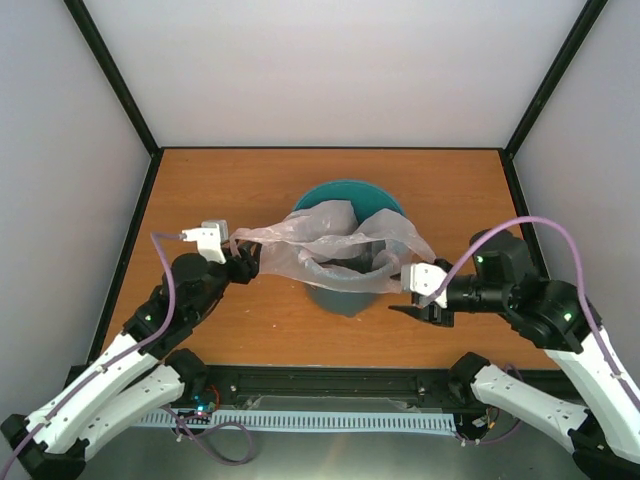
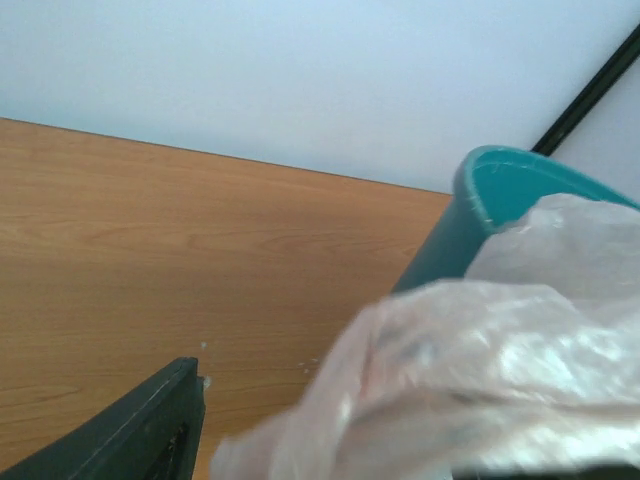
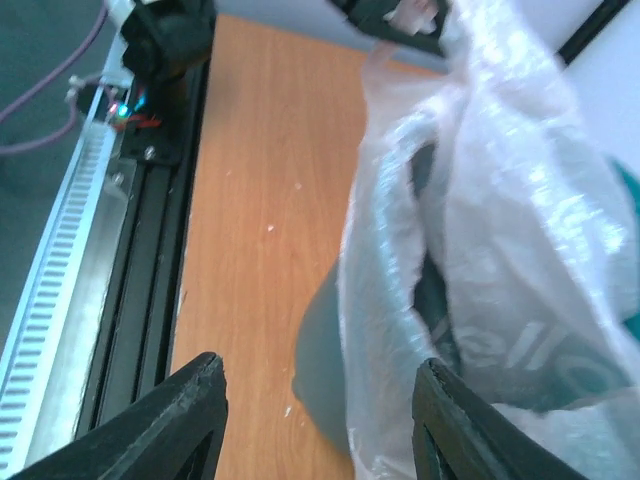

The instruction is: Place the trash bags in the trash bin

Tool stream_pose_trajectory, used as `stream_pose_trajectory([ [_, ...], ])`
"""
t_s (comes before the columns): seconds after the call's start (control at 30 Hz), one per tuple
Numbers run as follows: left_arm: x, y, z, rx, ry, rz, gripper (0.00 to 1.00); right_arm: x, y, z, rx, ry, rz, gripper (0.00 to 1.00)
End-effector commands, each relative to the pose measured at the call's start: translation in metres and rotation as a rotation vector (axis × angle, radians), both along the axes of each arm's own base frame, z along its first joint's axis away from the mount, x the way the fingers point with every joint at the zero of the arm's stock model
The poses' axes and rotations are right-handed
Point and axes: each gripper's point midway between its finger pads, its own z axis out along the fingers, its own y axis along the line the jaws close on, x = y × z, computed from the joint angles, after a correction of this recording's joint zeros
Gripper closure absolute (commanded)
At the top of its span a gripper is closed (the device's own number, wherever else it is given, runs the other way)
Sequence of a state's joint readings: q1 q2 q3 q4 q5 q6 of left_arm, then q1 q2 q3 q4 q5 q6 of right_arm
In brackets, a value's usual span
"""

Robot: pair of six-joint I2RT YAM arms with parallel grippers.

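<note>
My left gripper turns toward the bin (image 1: 345, 195) next, then closes on the bag's edge (image 1: 254, 237), as it lies rightward in the wrist view, over one finger.
The teal trash bin (image 1: 345, 195) stands mid-table. The pale-pink trash bag (image 1: 330, 235) is draped across its mouth, stretched from beside my left gripper (image 1: 243, 265) to the bin's right rim. In the left wrist view the blurred bag (image 2: 470, 370) lies across the jaws beside the bin (image 2: 500, 190). One finger (image 2: 150, 430) stands wide to the left and the other is hidden under the bag. My right gripper (image 1: 408, 300) is open at the bin's near right. In its view (image 3: 320, 372) the bag (image 3: 480, 200) hangs ahead of the jaws over the bin's side (image 3: 315, 320).
A black rail (image 1: 330, 385) with a white toothed strip runs along the table's near edge and shows in the right wrist view (image 3: 130, 250). White walls and black frame posts (image 1: 120, 80) close in the table's back and sides.
</note>
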State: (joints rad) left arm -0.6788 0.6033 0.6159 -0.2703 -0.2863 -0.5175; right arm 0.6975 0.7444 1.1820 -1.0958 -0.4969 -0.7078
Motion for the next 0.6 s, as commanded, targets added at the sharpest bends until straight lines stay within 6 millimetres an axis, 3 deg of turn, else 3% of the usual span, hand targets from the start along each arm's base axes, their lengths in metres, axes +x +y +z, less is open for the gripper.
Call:
stream_pose_trajectory([
  [0.0, -0.01, -0.004, 0.033, 0.008, -0.09, -0.079, 0.33, 0.01, 0.003, 0.033, 0.068, 0.018, -0.085, 0.48],
  [0.1, -0.012, -0.009, 0.037, 0.023, -0.099, -0.112, 0.32, 0.047, -0.001, 0.034, 0.019, -0.06, -0.227, 0.44],
  [0.2, -0.015, -0.016, 0.039, 0.027, -0.099, -0.159, 0.32, 0.076, -0.005, 0.016, -0.087, -0.098, -0.313, 0.42],
  [0.33, -0.023, -0.025, 0.04, 0.044, -0.108, -0.232, 0.32, 0.092, -0.003, 0.01, -0.114, -0.116, -0.357, 0.44],
  [0.57, -0.035, -0.034, 0.043, 0.053, -0.145, -0.322, 0.32, 0.106, -0.003, 0.035, -0.071, -0.193, -0.406, 0.5],
])
